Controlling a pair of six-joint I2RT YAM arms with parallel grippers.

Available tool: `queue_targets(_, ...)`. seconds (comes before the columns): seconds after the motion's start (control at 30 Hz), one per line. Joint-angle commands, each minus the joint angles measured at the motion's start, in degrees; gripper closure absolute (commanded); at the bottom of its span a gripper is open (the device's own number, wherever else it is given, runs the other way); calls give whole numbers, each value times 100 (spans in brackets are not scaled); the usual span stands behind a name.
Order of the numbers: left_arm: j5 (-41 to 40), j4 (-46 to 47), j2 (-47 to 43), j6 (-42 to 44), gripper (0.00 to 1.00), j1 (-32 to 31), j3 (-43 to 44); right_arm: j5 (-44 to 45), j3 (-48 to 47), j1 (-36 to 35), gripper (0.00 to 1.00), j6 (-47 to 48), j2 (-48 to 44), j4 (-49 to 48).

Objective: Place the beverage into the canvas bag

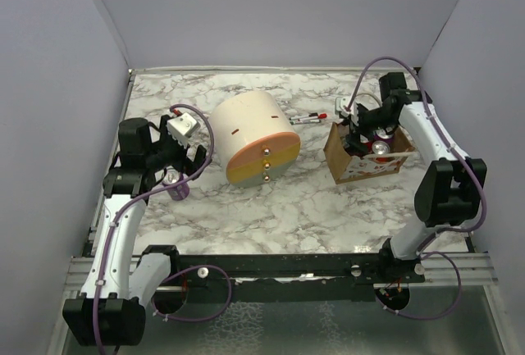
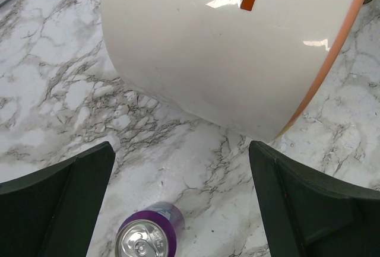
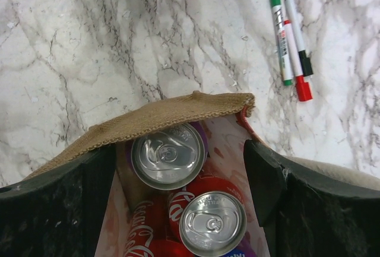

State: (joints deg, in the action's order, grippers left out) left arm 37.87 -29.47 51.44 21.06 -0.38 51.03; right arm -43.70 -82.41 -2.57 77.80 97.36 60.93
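Observation:
The upright can still stands below my open fingers. My left gripper needs to move back and down next until they straddle the purple can's upper body.
A purple beverage can stands upright on the marble table at the left; in the left wrist view it is low between my fingers. My left gripper is open above it, not touching it. The tan canvas bag stands at the right with its mouth open. My right gripper is open and empty right over the bag's burlap rim. Inside the bag stand a purple-sided can and a red Coca-Cola can.
A large cream-and-orange cylinder lies on its side between the can and the bag, close to my left gripper. Marker pens lie between the cylinder and the bag. Grey walls enclose the table on three sides.

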Motion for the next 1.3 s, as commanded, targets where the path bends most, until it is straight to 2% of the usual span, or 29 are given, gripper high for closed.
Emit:
queue_targets(0.0,-382,180,-199,-78,1,48,-44,-21,133,-51,14,-421,-448,-400)
queue_targets(0.23,-1100,164,-421,-257,1,415,52,-158,298,-51,14,-1115,-986,-771)
queue_targets(0.57,-2324,-1272,172,64,1,457,458,-321,522,-201,12,-2715,-2037,-1103)
queue_targets(0.87,-2462,-1864,916,792,1,458,412,-319,1235,-218,8,-3265,-2691,-1314)
queue_targets(1.0,-2464,-1881,1239,1049,1,455,302,-348,1510,-218,0,-3580,-2884,-1612)
queue_targets(1.2,-2464,-1867,1646,1149,1,456,230,-652,1742,-218,0,-4083,-3067,-2061)
queue_targets(1.27,-2443,-1853,1747,1172,4,459,195,-679,1791,-218,0,-4246,-3103,-2207)
